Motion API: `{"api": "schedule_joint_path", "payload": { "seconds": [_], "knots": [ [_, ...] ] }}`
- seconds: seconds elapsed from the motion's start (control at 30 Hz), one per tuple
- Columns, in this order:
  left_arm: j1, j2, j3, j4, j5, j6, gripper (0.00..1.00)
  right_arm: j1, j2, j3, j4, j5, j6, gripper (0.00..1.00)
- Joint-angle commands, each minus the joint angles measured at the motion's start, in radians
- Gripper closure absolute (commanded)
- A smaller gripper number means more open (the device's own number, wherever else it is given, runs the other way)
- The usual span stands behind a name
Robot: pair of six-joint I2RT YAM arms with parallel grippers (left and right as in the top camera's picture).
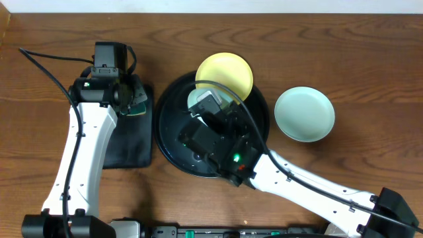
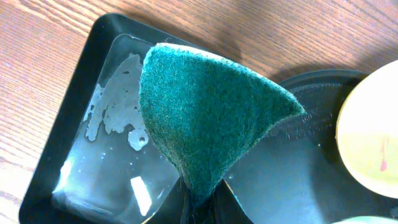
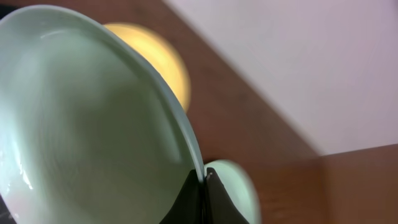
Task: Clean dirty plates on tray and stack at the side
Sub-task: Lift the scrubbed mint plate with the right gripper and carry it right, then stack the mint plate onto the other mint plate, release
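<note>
Next, the right gripper carries its plate over to the second mint-green plate (image 1: 305,114) (image 3: 234,190), which sits off the tray, levels it and lowers it to release on top.
My right gripper (image 1: 213,104) (image 3: 203,177) is shut on the rim of a mint-green plate (image 1: 197,99) (image 3: 81,124) and holds it tilted above the round black tray (image 1: 170,135). The yellow plate (image 1: 225,71) (image 3: 163,57) lies at the tray's far rim; in the left wrist view (image 2: 371,134) it carries a small red mark. The second mint-green plate (image 1: 305,114) (image 3: 241,193) sits on the table to the right of the tray. My left gripper (image 1: 134,97) (image 2: 202,202) is shut on a green sponge (image 2: 205,118) above the rectangular tray.
A small rectangular black tray (image 1: 129,142) (image 2: 106,124) holding a film of foamy water lies left of the round tray (image 2: 311,93). Brown wooden table (image 1: 357,53) all round. The right arm's body covers the middle of the round tray.
</note>
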Motion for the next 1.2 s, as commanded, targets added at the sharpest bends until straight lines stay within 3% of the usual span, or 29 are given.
{"api": "schedule_joint_path", "payload": {
  "seconds": [0.0, 0.17, 0.37, 0.57, 0.87, 1.17],
  "knots": [
    [0.004, 0.007, 0.018, 0.001, -0.005, -0.013, 0.93, -0.042, -0.021, 0.013, -0.016, -0.240, 0.185, 0.99],
    [0.004, 0.007, 0.018, 0.001, -0.005, -0.013, 0.93, -0.159, -0.039, 0.013, -0.018, -0.536, 0.233, 0.99],
    [0.004, 0.007, 0.018, 0.001, -0.005, -0.013, 0.93, -0.396, -0.106, 0.013, -0.022, -0.871, 0.233, 0.99],
    [0.004, 0.007, 0.018, 0.000, -0.005, -0.012, 0.93, -0.675, -0.171, 0.013, -0.098, -1.036, 0.274, 0.99],
    [0.004, 0.007, 0.018, 0.000, -0.005, -0.009, 0.92, -1.062, -0.177, 0.013, -0.297, -0.986, 0.270, 0.99],
    [0.004, 0.007, 0.018, 0.000, -0.005, -0.009, 0.93, -1.185, -0.085, -0.022, -0.352, -0.850, 0.269, 0.99]
  ]
}}
